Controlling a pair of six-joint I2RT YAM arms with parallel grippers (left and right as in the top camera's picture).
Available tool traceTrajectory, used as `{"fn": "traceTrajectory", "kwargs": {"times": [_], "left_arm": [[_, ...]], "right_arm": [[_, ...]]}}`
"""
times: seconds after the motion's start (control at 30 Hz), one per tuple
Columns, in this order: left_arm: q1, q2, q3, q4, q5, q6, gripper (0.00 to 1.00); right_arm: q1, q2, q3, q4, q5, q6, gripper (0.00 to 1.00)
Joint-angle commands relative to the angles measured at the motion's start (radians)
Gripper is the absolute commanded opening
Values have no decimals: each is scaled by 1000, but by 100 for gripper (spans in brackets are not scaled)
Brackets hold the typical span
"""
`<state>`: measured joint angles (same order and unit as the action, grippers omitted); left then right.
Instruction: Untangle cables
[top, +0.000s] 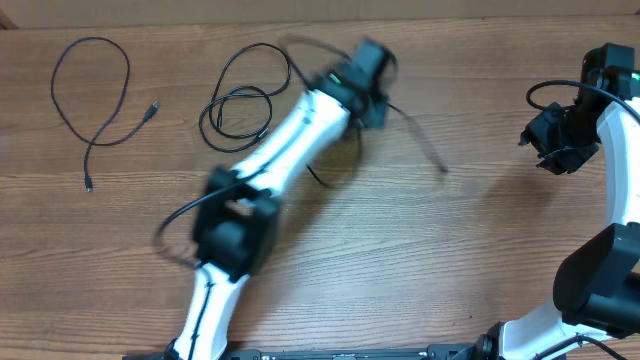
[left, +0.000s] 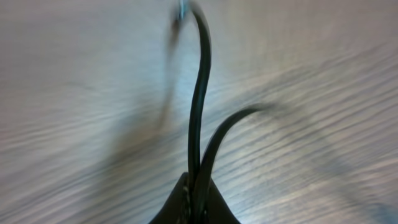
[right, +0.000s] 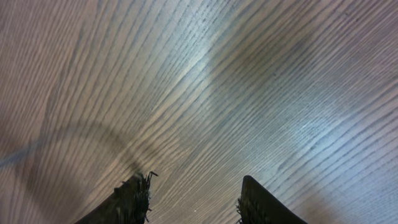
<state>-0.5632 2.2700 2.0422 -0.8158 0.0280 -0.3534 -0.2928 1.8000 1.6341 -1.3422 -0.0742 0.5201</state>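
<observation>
My left gripper carries the cable past the looped bundle and down to release next, over by the single cable that already lies on the wood, left in the overhead view.
My left gripper (left: 196, 190) is shut on a thin black cable (left: 199, 99); two strands of it rise from between the fingers above the wooden table. In the overhead view the left gripper (top: 376, 98) is motion-blurred at the upper middle, and a strand (top: 425, 145) trails off to its right. A looped bundle of cables (top: 240, 100) lies just left of the arm, partly hidden under it. A separate cable (top: 92, 88) lies loose at the far left. My right gripper (right: 196, 199) is open over bare wood, and it hangs at the right edge (top: 548, 140), away from all cables.
The left arm (top: 260, 170) stretches diagonally from the front edge across the table's middle. The right arm's own thick black cable (top: 550, 92) loops beside its wrist. The wooden table (top: 480, 250) runs on past every edge of the view but the top.
</observation>
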Motion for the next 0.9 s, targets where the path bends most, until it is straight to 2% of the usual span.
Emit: {"fn": "traceTrajectory", "kwargs": {"times": [0.0, 0.13, 0.2, 0.33, 0.4, 0.5, 0.63, 0.77, 0.87], "left_arm": [[134, -276, 152, -134, -76, 88, 4], [293, -424, 170, -239, -100, 75, 4], [404, -465, 170, -245, -116, 23, 4], [533, -457, 168, -244, -112, -66, 4], [596, -431, 154, -240, -61, -89, 4], [621, -387, 146, -238, 9, -72, 4], [622, -290, 146, -203, -68, -58, 4], [623, -168, 146, -68, -175, -58, 4], [623, -61, 146, 56, -193, -58, 4]], "right_arm": [[6, -3, 1, 5, -6, 3, 46], [6, -3, 1, 5, -6, 3, 46], [6, -3, 1, 6, -6, 3, 46], [6, -3, 1, 9, -6, 3, 46], [6, -3, 1, 15, -6, 3, 47], [6, -3, 1, 24, -6, 3, 52], [6, -3, 1, 24, -5, 3, 54], [6, -3, 1, 24, -5, 3, 56], [6, -3, 1, 24, -6, 3, 57]]}}
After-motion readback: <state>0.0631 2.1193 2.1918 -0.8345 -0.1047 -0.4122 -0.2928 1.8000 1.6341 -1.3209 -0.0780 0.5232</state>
